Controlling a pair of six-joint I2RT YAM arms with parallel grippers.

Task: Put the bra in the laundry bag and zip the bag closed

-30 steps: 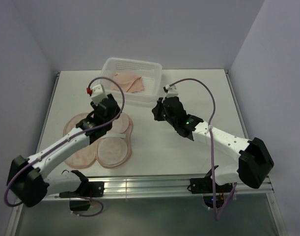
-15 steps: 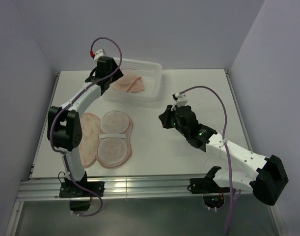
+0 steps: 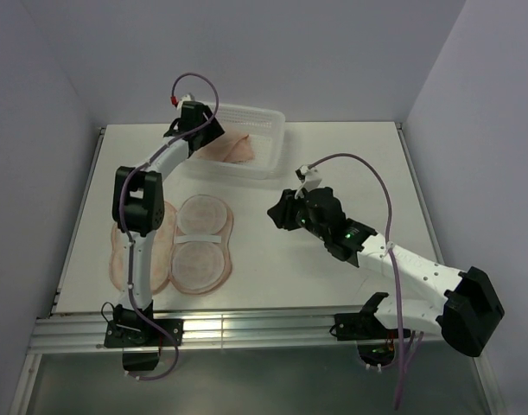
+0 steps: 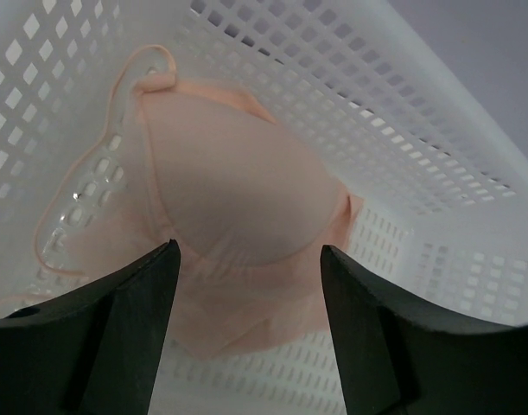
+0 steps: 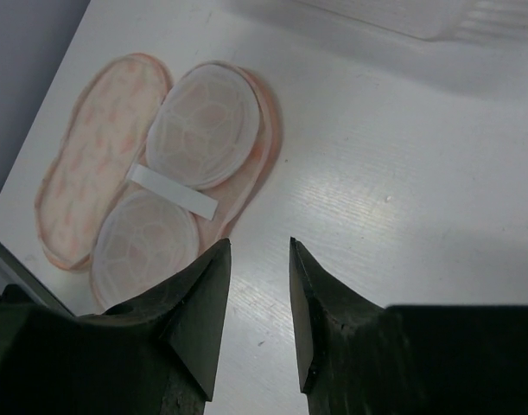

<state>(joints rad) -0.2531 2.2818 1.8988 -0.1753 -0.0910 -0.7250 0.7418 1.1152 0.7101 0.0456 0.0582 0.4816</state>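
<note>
The robot needs to move its left gripper down into the basket [image 3: 273,118], to the near edge of the bra's rounded cup.
The pale pink bra [image 3: 235,148] lies crumpled in the white mesh basket [image 3: 273,118] at the back of the table. In the left wrist view its rounded cup [image 4: 238,186] sits just beyond my left gripper [image 4: 246,251], which hovers open over it with nothing between the fingers. From above, the left gripper [image 3: 209,138] reaches over the basket's left end. The peach laundry bag [image 3: 173,245] lies unzipped and spread flat at the near left. It also shows in the right wrist view [image 5: 151,173], ahead and left of my right gripper [image 5: 258,246], which is open over bare table.
Basket walls [image 4: 402,112] surround the bra closely on all sides. Inside the open bag are two round mesh pads and a white strap [image 5: 172,191]. My right gripper [image 3: 276,213] hangs above the white table [image 3: 350,164] right of the bag.
The left arm has swung from over the bag out to the basket and its jaws have widened. The right gripper has opened from shut and shifted a little.
</note>
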